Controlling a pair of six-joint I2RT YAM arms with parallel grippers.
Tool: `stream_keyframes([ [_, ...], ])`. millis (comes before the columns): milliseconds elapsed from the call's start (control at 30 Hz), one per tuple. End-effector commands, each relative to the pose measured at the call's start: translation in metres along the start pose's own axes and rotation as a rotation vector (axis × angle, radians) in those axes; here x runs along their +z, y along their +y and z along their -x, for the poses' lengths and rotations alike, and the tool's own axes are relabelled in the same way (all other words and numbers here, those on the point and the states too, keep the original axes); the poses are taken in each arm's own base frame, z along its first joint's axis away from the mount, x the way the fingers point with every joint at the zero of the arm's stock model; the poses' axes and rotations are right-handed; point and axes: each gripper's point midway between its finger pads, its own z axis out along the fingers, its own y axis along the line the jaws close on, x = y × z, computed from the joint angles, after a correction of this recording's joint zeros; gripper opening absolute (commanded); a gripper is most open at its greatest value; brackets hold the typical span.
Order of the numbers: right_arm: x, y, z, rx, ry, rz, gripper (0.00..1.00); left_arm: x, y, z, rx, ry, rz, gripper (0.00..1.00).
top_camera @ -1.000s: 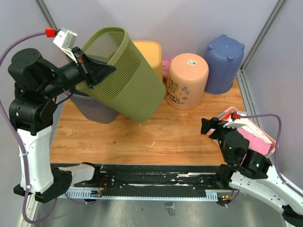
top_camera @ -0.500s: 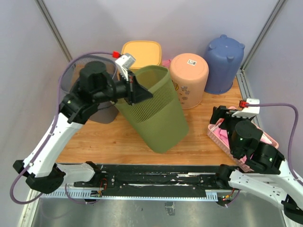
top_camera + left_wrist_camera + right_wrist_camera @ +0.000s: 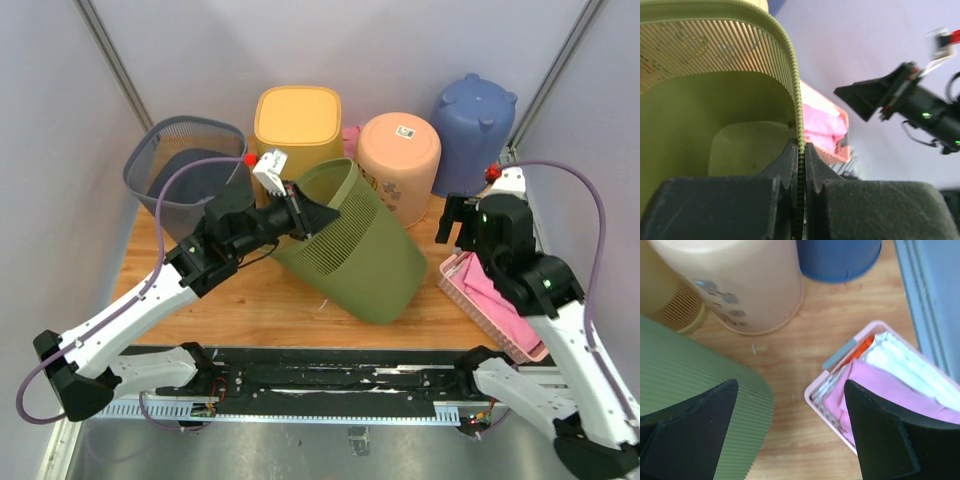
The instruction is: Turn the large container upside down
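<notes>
The bin's opening still faces up, so I will lower my left gripper with the bin's rim toward the bare wood below the gripper, and let go.
The large container is an olive-green ribbed bin (image 3: 365, 250). It leans steeply over the wooden table, its mouth up and to the left, its base low at the near right. My left gripper (image 3: 298, 215) is shut on its rim; in the left wrist view the jaws (image 3: 801, 146) pinch the thin green edge (image 3: 796, 90), with the bin's inside to the left. My right gripper (image 3: 458, 222) hangs open to the right of the bin, holding nothing. In the right wrist view its fingers (image 3: 790, 387) straddle bare wood between the green bin (image 3: 695, 370) and a pink basket.
Along the back stand a grey mesh bin (image 3: 185, 165), a yellow bin (image 3: 297, 115), an upturned peach container (image 3: 400, 165) and an upturned blue one (image 3: 472, 130). A pink basket (image 3: 455, 285) of folded cloths sits at the right edge, below my right arm.
My left arm has swung the green bin from high at the left down towards the table's middle. My right arm has risen and moved back, its jaws spreading wider.
</notes>
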Motion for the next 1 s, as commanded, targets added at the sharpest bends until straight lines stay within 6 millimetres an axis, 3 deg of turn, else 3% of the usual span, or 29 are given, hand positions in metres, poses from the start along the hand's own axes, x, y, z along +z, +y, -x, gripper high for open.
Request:
stream_keyframes([
  [0,0.015,0.026,-0.039,0.158,0.253,0.245,0.89,-0.01,-0.02,0.04,-0.253,-0.254,-0.092,0.0],
  [233,0.018,0.036,-0.058,0.282,0.353,0.355,0.89,-0.021,0.02,0.021,-0.424,-0.296,0.037,0.0],
  [500,0.005,0.046,-0.078,0.49,0.448,0.479,0.88,-0.02,0.085,-0.037,-0.422,-0.222,0.254,0.02],
  [567,0.002,0.052,-0.083,0.535,0.459,0.51,0.88,-0.016,0.091,-0.049,-0.376,-0.175,0.284,0.2],
  [633,-0.002,0.058,-0.086,0.569,0.454,0.547,0.87,-0.013,0.097,-0.058,-0.315,-0.123,0.312,0.46],
  [733,-0.009,0.064,-0.093,0.614,0.473,0.585,0.87,-0.012,0.104,-0.063,-0.214,-0.066,0.358,0.66],
  [967,-0.016,0.071,-0.114,0.642,0.529,0.633,0.85,-0.023,0.103,-0.057,-0.027,0.029,0.402,0.72],
])
